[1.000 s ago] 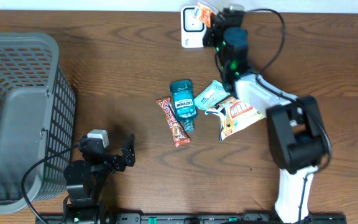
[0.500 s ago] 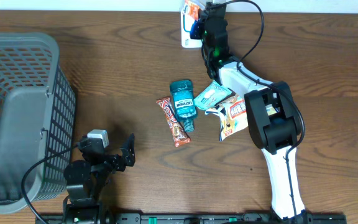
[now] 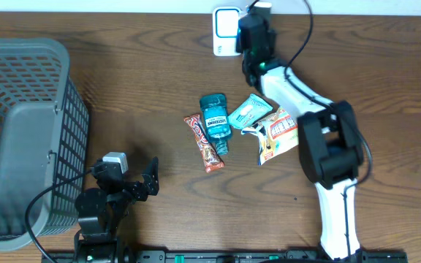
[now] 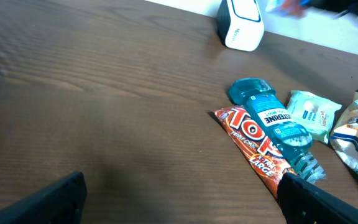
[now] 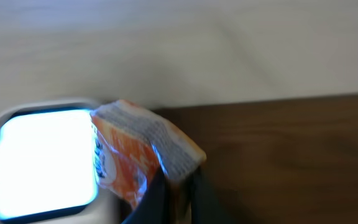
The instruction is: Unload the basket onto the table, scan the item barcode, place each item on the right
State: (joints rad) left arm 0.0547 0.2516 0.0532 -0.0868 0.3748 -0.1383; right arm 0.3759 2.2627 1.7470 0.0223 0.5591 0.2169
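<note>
The empty side of the table is to the right in the overhead view, so next my right gripper needs to swing that way and down to let go of the packet.
In the right wrist view my right gripper (image 5: 176,183) is shut on an orange and white packet (image 5: 135,152), pinching its crimped edge. The packet hangs right beside the glowing white face of the scanner (image 5: 39,162). From overhead the scanner (image 3: 225,29) stands at the table's far edge with my right gripper (image 3: 250,28) against its right side; the packet is hidden under the wrist there. My left gripper (image 3: 149,183) rests open near the front edge, its fingers (image 4: 316,199) wide apart over bare wood.
A blue mouthwash bottle (image 3: 215,120), a red candy bar (image 3: 205,146), a teal packet (image 3: 248,111) and a snack bag (image 3: 276,133) lie mid-table. A grey plastic basket (image 3: 20,139) fills the left side.
My right arm swung left over the scanner, then settled at its right side. The orange packet seen above the scanner earlier is now covered by the wrist from overhead. The left arm is unmoved.
</note>
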